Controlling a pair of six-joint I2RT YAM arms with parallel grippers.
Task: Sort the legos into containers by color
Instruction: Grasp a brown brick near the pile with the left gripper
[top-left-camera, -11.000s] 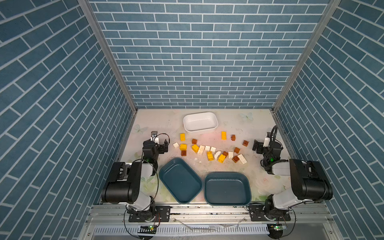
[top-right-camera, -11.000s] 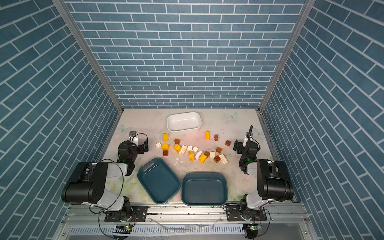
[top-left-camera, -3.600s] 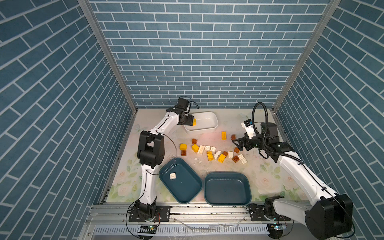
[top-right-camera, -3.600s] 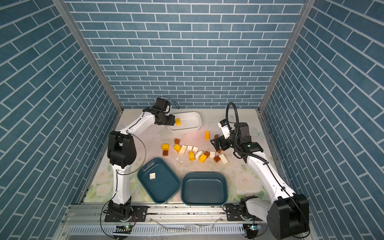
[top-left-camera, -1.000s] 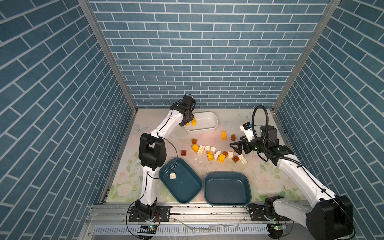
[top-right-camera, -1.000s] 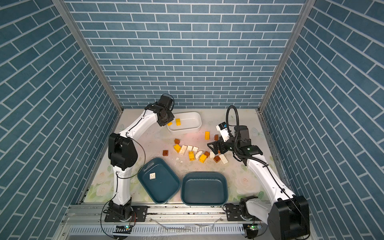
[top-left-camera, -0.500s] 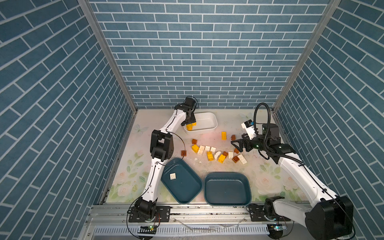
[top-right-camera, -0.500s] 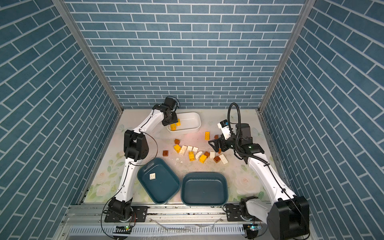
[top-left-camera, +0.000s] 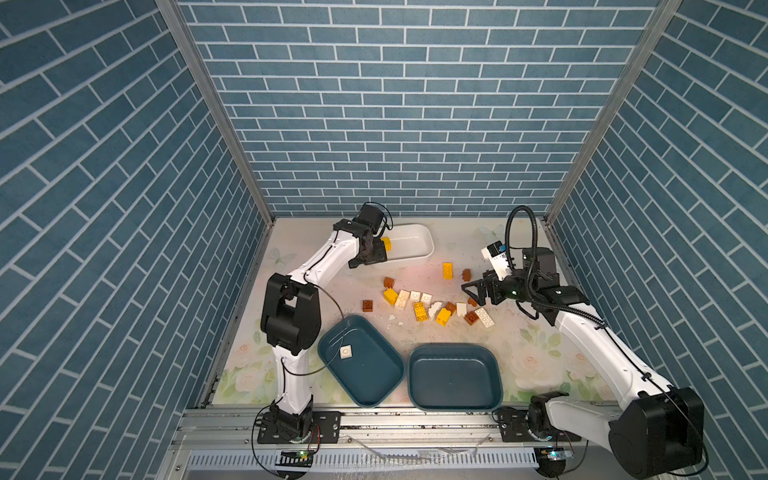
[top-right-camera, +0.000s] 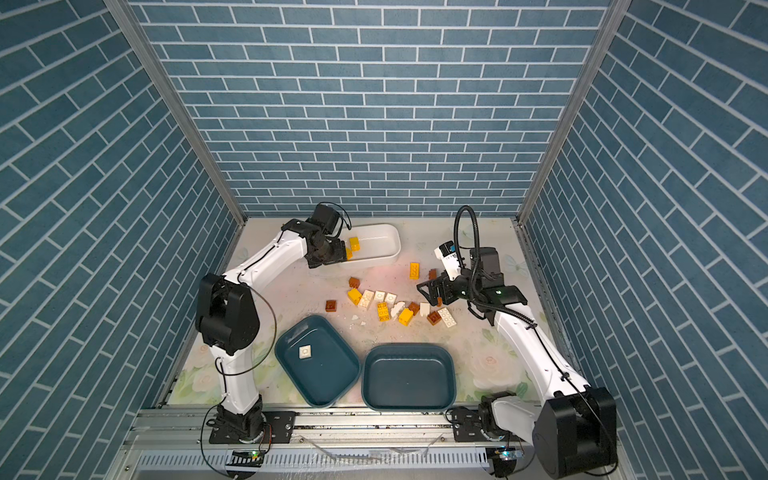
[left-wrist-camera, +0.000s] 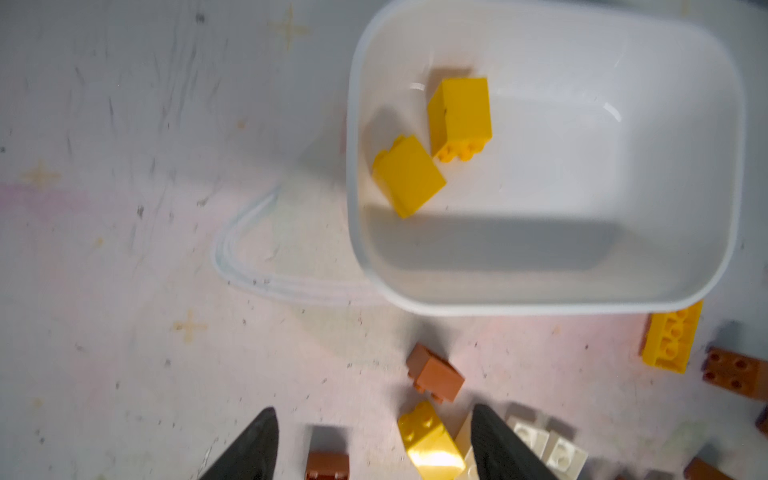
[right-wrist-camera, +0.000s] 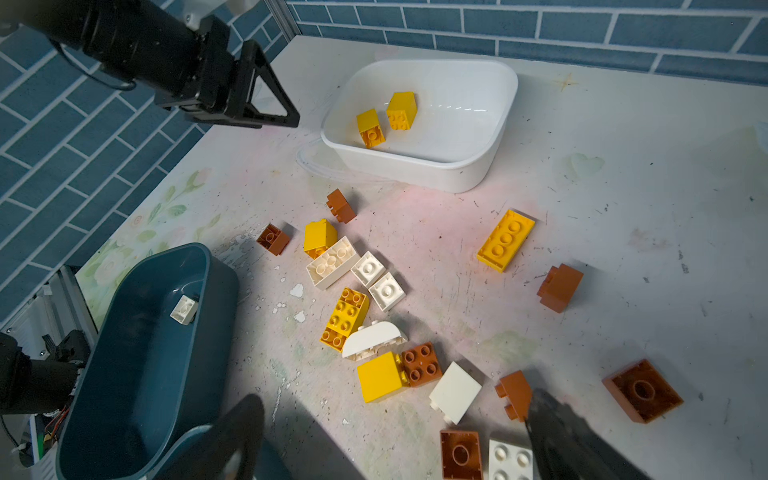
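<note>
I will move my left gripper back and down from the white container (top-left-camera: 415, 249) next, astride the separate brown lego, where bare tabletop leaves both fingers room.
Two yellow legos (left-wrist-camera: 459, 118) (left-wrist-camera: 409, 174) lie in the left end of the white container (top-left-camera: 415, 249) at the back. My left gripper (left-wrist-camera: 374, 415) hangs open and empty just beside that end, seen also in the right wrist view as the left gripper (right-wrist-camera: 286, 116). Yellow, brown and white legos (top-left-camera: 419, 309) lie scattered mid-table. My right gripper (right-wrist-camera: 395, 399) hovers open over the pile's right end, a brown lego (right-wrist-camera: 515, 395) close to one finger. One white lego (top-left-camera: 345, 352) sits in the left teal container (top-left-camera: 374, 386). The right teal container (top-left-camera: 455, 376) holds nothing.
Blue brick-patterned walls (top-left-camera: 399, 124) close in the table on three sides. A metal rail (top-left-camera: 374, 419) runs along the front edge, right in front of the teal containers. Small white crumbs (top-left-camera: 395, 322) lie between the pile and the left teal container.
My left gripper opened and let a yellow lego drop into the white container beside the first one. The left arm moved a good way. The right gripper hardly moved.
</note>
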